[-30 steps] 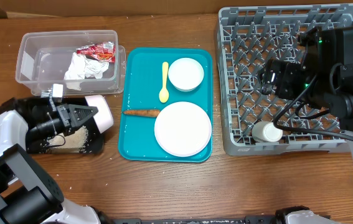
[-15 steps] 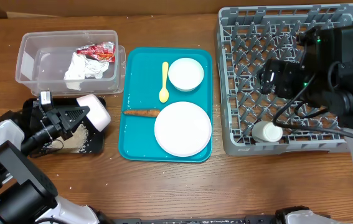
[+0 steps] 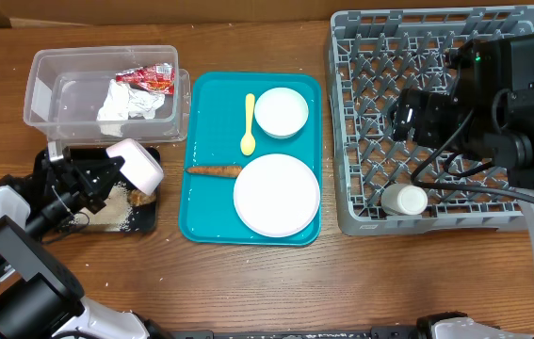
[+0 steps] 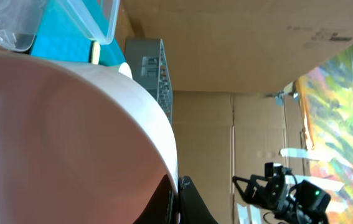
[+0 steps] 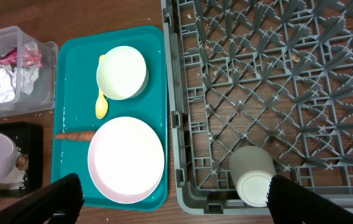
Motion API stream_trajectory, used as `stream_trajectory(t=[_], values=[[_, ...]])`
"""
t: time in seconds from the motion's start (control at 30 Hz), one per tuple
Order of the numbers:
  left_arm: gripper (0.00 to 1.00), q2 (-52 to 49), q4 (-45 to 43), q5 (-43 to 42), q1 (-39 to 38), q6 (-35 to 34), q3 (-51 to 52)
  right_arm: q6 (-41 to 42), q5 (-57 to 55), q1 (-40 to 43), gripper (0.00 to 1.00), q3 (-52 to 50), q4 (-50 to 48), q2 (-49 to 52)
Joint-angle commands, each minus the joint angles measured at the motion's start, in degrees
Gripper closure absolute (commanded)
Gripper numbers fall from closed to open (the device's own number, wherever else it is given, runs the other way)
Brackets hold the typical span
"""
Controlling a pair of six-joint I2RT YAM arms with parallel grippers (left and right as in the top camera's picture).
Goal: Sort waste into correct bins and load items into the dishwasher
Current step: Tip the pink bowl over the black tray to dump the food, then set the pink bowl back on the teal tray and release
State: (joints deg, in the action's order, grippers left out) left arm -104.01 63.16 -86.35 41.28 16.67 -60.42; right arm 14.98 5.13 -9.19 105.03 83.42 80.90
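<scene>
Next, my left gripper swings toward the large plate (image 3: 276, 195), turns the pale-pink bowl upright and lowers it onto the tray's near corner beside the bin, which is bare.
My left gripper (image 3: 111, 169) is shut on the rim of a small pale-pink bowl (image 3: 136, 163), which is tilted over the black bin (image 3: 78, 224). In the left wrist view the jaws (image 4: 177, 200) pinch the bowl's wall (image 4: 70, 124). Rice grains (image 3: 116, 201) and a brown lump (image 3: 141, 198) lie in that bin. The teal tray (image 3: 205, 122) carries a yellow spoon (image 3: 249, 122), a second small bowl (image 3: 281, 112), a large plate (image 3: 276, 195) and a carrot (image 3: 213, 170). My right gripper (image 5: 177, 204) hangs open, high above the grey dishwasher rack (image 3: 436, 56), where a white cup (image 3: 405, 200) lies on its side.
A clear tub (image 3: 59, 94) behind the black bin holds crumpled wrappers (image 3: 133, 89). Bare wooden table (image 3: 276, 282) runs along the front. Loose grains dot the wood near the black bin.
The left arm drew back to the left and tipped the bowl further. A brown lump now shows in the black bin below it. The right arm stayed still.
</scene>
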Motion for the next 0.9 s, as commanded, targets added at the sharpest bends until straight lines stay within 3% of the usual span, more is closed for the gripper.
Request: stream_trajectory(t=[0.0, 0.13, 0.33, 0.63, 0.73, 0.87], values=[[0.96, 1.81, 8.09, -0.46, -1.4, 8.59, -4.7, -0.04, 0.07, -0.07, 0.03, 1.42, -0.15, -0.13], [0.96, 5.25, 18.45, 3.87, -5.25, 16.63, -12.79, -0.04, 0.07, -0.07, 0.03, 1.42, -0.13, -0.13], [0.96, 10.75, 19.58, 18.95, -17.09, 12.22, -21.2, -0.07, 0.07, -0.07, 0.03, 1.42, -0.37, -0.13], [0.96, 12.22, 13.16, 69.7, -41.4, -19.85, -19.06, -0.28, -0.63, -0.07, 0.03, 1.42, -0.13, -0.13], [0.96, 12.2, 10.88, 77.42, -48.04, -25.81, -15.63, -0.5, -1.27, -0.07, 0.03, 1.42, -0.09, -0.13], [0.96, 12.2, 4.76, 80.24, -54.01, -30.08, -9.62, -0.5, -1.27, -0.07, 0.02, 1.42, -0.11, -0.13]])
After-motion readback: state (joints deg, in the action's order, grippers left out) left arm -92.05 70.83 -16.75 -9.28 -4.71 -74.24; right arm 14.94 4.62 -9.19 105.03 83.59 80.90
